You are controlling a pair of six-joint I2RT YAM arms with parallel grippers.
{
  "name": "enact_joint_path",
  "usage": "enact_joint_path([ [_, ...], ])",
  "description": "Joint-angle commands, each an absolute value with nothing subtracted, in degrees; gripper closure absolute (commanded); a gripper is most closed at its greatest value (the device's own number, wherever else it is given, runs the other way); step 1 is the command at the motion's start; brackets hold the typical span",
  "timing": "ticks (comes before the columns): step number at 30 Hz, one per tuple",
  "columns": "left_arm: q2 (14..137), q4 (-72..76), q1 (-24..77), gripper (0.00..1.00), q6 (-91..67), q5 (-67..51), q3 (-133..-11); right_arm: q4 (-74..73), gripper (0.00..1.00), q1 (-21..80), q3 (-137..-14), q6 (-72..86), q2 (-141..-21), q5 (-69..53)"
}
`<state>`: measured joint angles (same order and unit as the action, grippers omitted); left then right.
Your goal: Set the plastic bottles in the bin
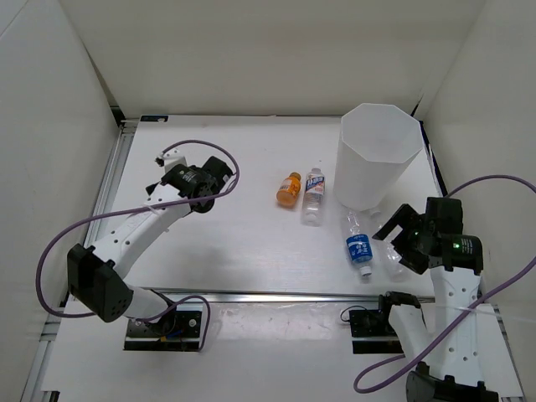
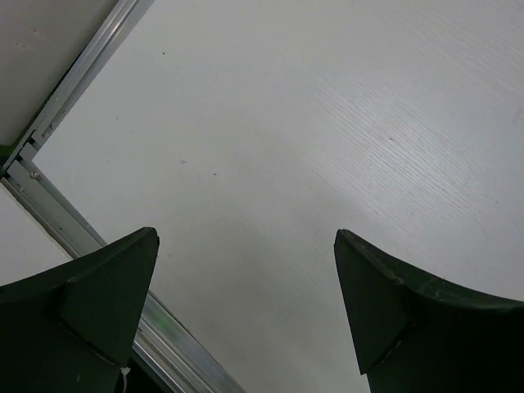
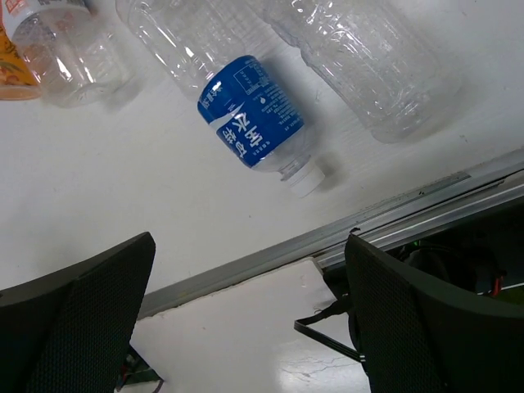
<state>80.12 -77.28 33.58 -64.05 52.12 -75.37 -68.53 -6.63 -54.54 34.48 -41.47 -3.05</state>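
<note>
The open right gripper reaches outward next and lowers its fingers around the near half of the plain clear bottle [image 1: 392, 258] to close, since it lies below and outward.
The tall white bin [image 1: 378, 155] stands at the back right of the table. Left of it lie the orange bottle [image 1: 289, 188] and the clear bottle with the white-and-orange label [image 1: 313, 195], side by side. The blue-label bottle [image 1: 358, 244] [image 3: 250, 110] lies in front of the bin, its cap toward the near edge. The plain clear bottle [image 1: 392, 258] [image 3: 368, 57] lies beside it, partly under my right gripper [image 1: 400, 243] [image 3: 248, 241], which hangs open and empty above the table. My left gripper [image 1: 159, 176] [image 2: 246, 237] is open over bare table at the left.
A metal rail [image 3: 393, 217] runs along the table's near edge, with cables and the arm mounts below it. Another rail [image 2: 65, 98] lines the left edge. White walls enclose the table on the left, back and right.
</note>
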Motion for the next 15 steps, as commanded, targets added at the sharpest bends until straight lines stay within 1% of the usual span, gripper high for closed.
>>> enact_joint_path([
  [1,79.98,-80.07,34.8,0.01,-63.8,54.67,-77.52,-66.45,0.0,-6.42,-57.39,30.77,-43.32,-4.13],
  [3,79.98,-79.54,34.8,0.01,-63.81,54.67,-76.91,-66.45,0.0,-6.42,-57.39,30.15,-45.95,-4.13],
  [6,79.98,-79.54,34.8,0.01,-65.03,54.14,-76.2,-61.71,0.0,-6.42,-54.85,28.3,-48.23,-7.73],
  [15,79.45,-79.01,34.8,0.01,-66.8,55.28,-72.69,-55.55,0.0,-6.42,-54.32,26.46,-63.01,0.43],
])
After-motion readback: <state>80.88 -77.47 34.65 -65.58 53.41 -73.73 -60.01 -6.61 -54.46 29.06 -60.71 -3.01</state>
